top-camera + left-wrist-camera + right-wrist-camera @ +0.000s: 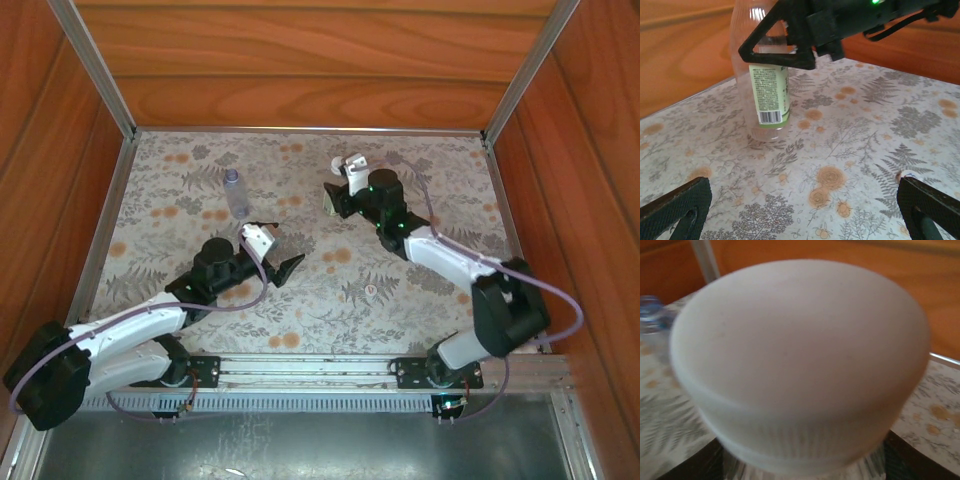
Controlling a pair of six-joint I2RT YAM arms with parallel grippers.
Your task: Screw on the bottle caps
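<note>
My right gripper carries the labelled bottle outward next and releases it upright on the tabletop nearer the back wall, since the bottle's neck is capped.
The labelled bottle (769,92) is held upright just above the table, clear with a yellow-green band. My right gripper (338,195) is shut on its upper part; one black finger (782,47) crosses the bottle's front. A white ribbed bottle cap (800,365) sits on that bottle's neck, with dark fingers (912,460) low on either side. The bluish bottle (235,192) stands alone at the back left, and its blurred top (650,307) shows past the cap. My left gripper (275,253) is open above the table in front of the labelled bottle, with nothing between its fingertips (675,210).
Wooden walls (300,60) and metal corner posts (95,70) close in the floral table (400,290) on three sides. A metal rail (320,368) runs along the near edge by the arm bases.
</note>
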